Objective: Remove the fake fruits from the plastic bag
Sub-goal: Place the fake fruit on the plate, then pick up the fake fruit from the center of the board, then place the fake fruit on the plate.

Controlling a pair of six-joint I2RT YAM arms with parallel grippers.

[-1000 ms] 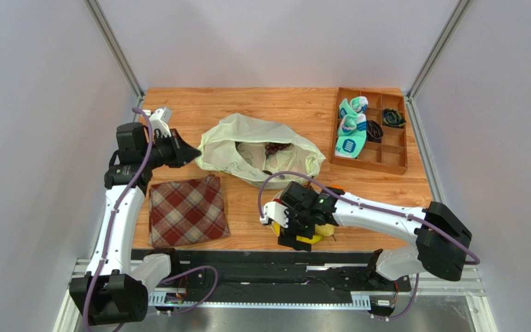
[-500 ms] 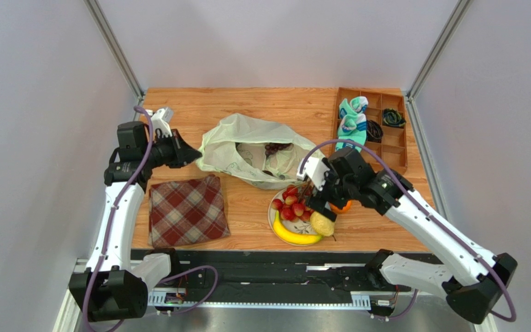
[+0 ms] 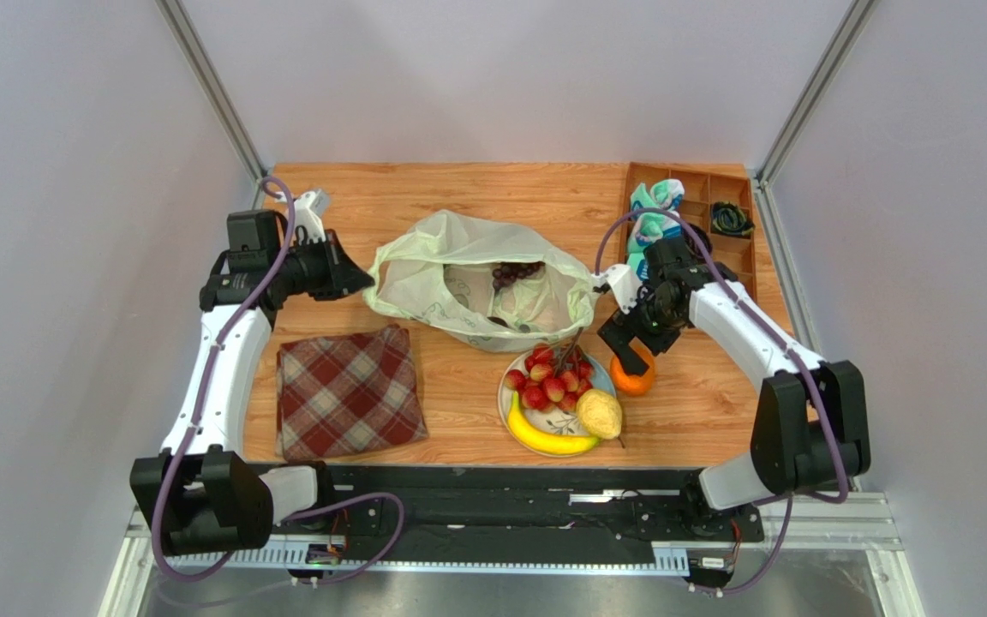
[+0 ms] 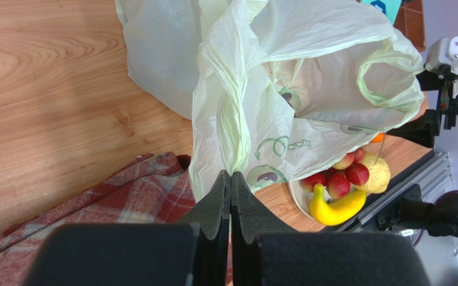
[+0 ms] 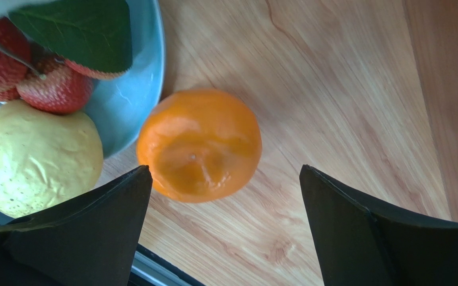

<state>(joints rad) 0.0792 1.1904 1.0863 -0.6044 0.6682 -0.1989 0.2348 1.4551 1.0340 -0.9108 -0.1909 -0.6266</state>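
Observation:
I should lower and shift my right gripper toward the plate to close around the orange's sides, as the orange lies off-centre, nearer the finger by the pear.
The plastic bag [image 3: 479, 289] lies open at mid-table, with a dark purple grape bunch [image 3: 516, 273] inside it. My left gripper [image 3: 355, 280] is shut on the bag's left edge; the left wrist view shows the pads [image 4: 219, 190] pinching a fold of the bag [image 4: 309, 77]. The plate [image 3: 505, 401] holds the red lychee bunch [image 3: 553, 377], banana [image 3: 548, 438] and pear [image 3: 599, 414]. The orange [image 3: 633, 378] sits on the table against the plate's right rim. My right gripper [image 3: 624, 350] hovers just above it, open and empty; in the right wrist view the orange [image 5: 200, 145] lies nearer the left finger.
A red plaid cloth [image 3: 347, 392] lies at the near left, right under my left gripper. A wooden divided tray [image 3: 724, 293] with socks and dark items stands at the far right, just behind my right arm. The table's near edge is close to the plate.
My right arm has swung from low over the plate at the near edge up and to the right, uncovering the plate, and now hangs open above the orange. The left gripper has barely shifted.

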